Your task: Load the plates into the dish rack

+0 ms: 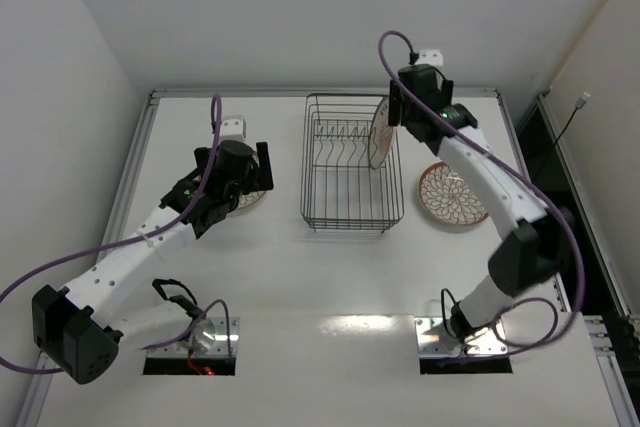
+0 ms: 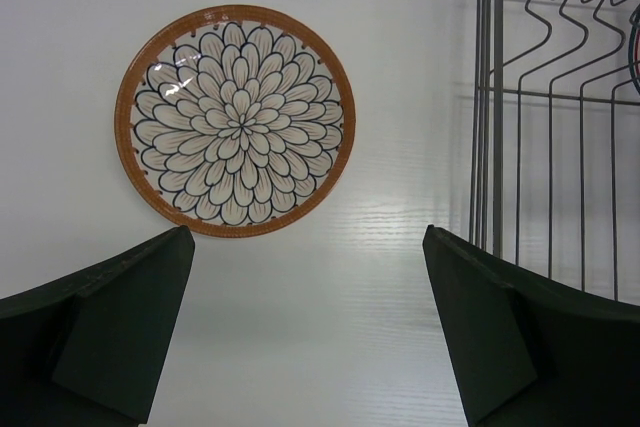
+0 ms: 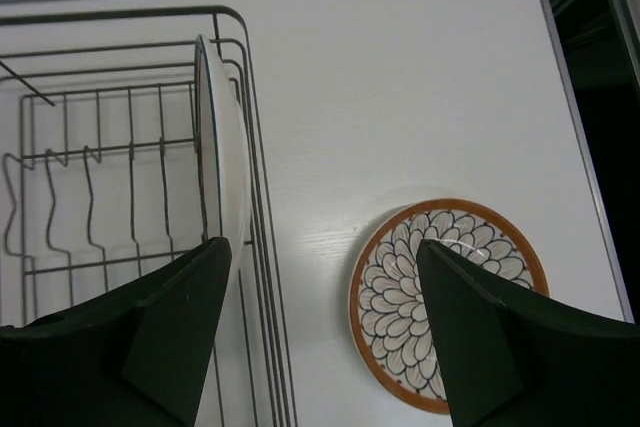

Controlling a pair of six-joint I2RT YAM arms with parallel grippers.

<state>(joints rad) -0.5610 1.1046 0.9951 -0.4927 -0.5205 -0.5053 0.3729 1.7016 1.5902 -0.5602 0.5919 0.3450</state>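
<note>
Next, I need to turn my right gripper and move it back and down onto the petal plate's near rim (image 1: 472, 221). The rim of the petal plate is below and back from my right gripper, still outside the rack (image 1: 345, 209).
The wire dish rack (image 1: 345, 209) stands mid-table. The white plate (image 1: 379, 135) stands on edge inside it against its right wall; in the right wrist view the plate (image 3: 212, 137) shows edge-on. My right gripper (image 1: 394, 110) hovers open just above that plate, not touching it; in its own view it (image 3: 322, 245) is empty. A brown-rimmed petal plate (image 1: 452, 195) lies flat right of the rack (image 3: 445, 302). A second brown-rimmed plate (image 2: 235, 119) lies flat left of the rack, partly hidden under my open, empty left gripper (image 1: 256, 179), which also shows in its own view (image 2: 308, 237).
The rack's upright prongs (image 2: 560, 7) run along its far half. Metal rails edge the table (image 1: 300, 93). A dark gap (image 3: 600, 67) lies beyond the table's right edge. Purple cables trail from both arms.
</note>
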